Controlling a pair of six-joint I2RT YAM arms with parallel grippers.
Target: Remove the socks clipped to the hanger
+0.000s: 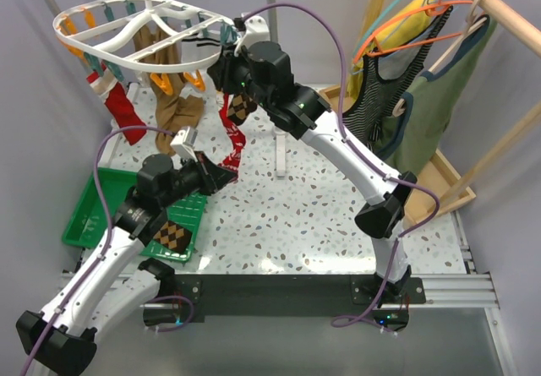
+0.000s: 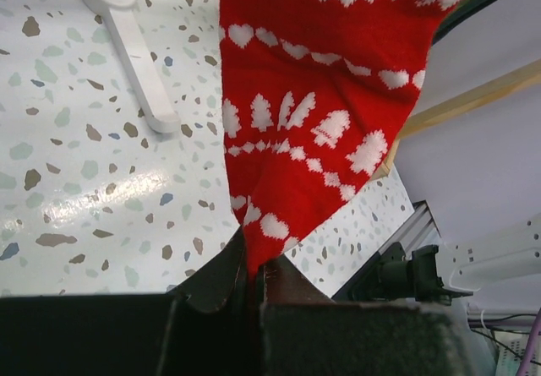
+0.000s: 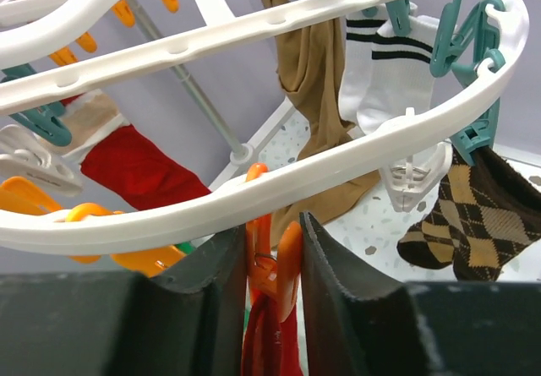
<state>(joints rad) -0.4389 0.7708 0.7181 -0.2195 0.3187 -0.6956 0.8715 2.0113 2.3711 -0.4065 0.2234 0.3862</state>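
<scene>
Next, the left gripper pulls the red sock back and away from the hanger, over the green tray, since my right gripper pinches the orange clip.
The white oval hanger (image 1: 84, 42) hangs at the top left, and its ring (image 3: 355, 160) crosses the right wrist view. My right gripper (image 1: 221, 73) is shut on an orange clip (image 3: 275, 253) under the ring; that clip holds a red sock (image 1: 234, 139) with white patterns. My left gripper (image 1: 221, 176) is shut on that red sock's lower end (image 2: 321, 97), its jaws closed on the fabric. Clipped to the hanger are tan socks (image 3: 317, 97), a white striped sock (image 3: 397, 63), an argyle sock (image 3: 473, 215) and another red sock (image 3: 139, 169).
A green tray (image 1: 89, 215) at the left holds an argyle sock (image 1: 172, 237). A white stand post (image 1: 279, 149) rises mid-table, its foot (image 2: 135, 46) showing in the left wrist view. A wooden rack at the right carries a striped tank top (image 1: 380, 97) and a green garment (image 1: 439, 97).
</scene>
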